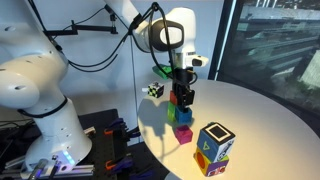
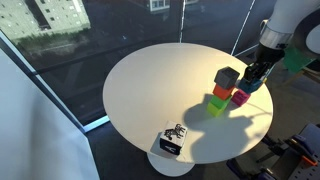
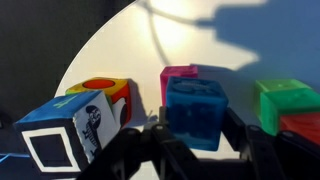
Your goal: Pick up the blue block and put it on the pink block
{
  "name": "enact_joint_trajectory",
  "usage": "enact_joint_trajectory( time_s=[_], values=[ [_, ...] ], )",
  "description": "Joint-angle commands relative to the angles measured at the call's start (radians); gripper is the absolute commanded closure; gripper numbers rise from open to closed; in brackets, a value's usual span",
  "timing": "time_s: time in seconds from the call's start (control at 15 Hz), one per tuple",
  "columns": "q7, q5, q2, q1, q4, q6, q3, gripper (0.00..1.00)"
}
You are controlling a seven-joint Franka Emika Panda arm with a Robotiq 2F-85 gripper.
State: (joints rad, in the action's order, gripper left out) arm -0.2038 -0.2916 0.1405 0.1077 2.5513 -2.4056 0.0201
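I should next move the blue block (image 3: pixel 195 112) in my gripper down and slightly across onto the pink block's top (image 3: pixel 178 72) to let it go. It is still hanging above the pink block.
My gripper (image 3: pixel 196 150) is shut on the blue block (image 3: pixel 195 112), a small plain blue cube held between both fingers a little above the white table. The pink block (image 3: pixel 178 75) sits on the table just beyond the blue block in the wrist view, partly hidden by it. In both exterior views the gripper (image 1: pixel 183 85) (image 2: pixel 255 78) hangs close over the cluster of small cubes, with the pink block (image 1: pixel 185 133) (image 2: pixel 240 97) below and beside it. The blue block is plainly visible in both exterior views.
A green cube (image 3: pixel 285 98) (image 1: pixel 181 115) (image 2: pixel 217 106) and an orange-red cube (image 3: pixel 300 126) (image 2: pixel 221 92) stand close to the pink block. The large multicoloured patterned cube (image 3: pixel 85 120) (image 1: pixel 215 147) sits near the round table's edge (image 2: pixel 130 120). A small black-and-white cube (image 1: pixel 154 90) lies farther back.
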Motion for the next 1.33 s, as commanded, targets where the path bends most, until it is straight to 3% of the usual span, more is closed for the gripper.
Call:
enact_joint_trajectory(
  time_s=[0.0, 0.4, 1.27],
  values=[
    [0.012, -0.052, -0.054, 0.008, -0.045, -0.022, 0.014, 0.7],
    [0.006, -0.12, -0.105, 0.001, -0.047, -0.066, 0.03, 0.7],
    [0.073, -0.111, -0.13, -0.007, -0.028, -0.072, 0.043, 0.7]
  ],
)
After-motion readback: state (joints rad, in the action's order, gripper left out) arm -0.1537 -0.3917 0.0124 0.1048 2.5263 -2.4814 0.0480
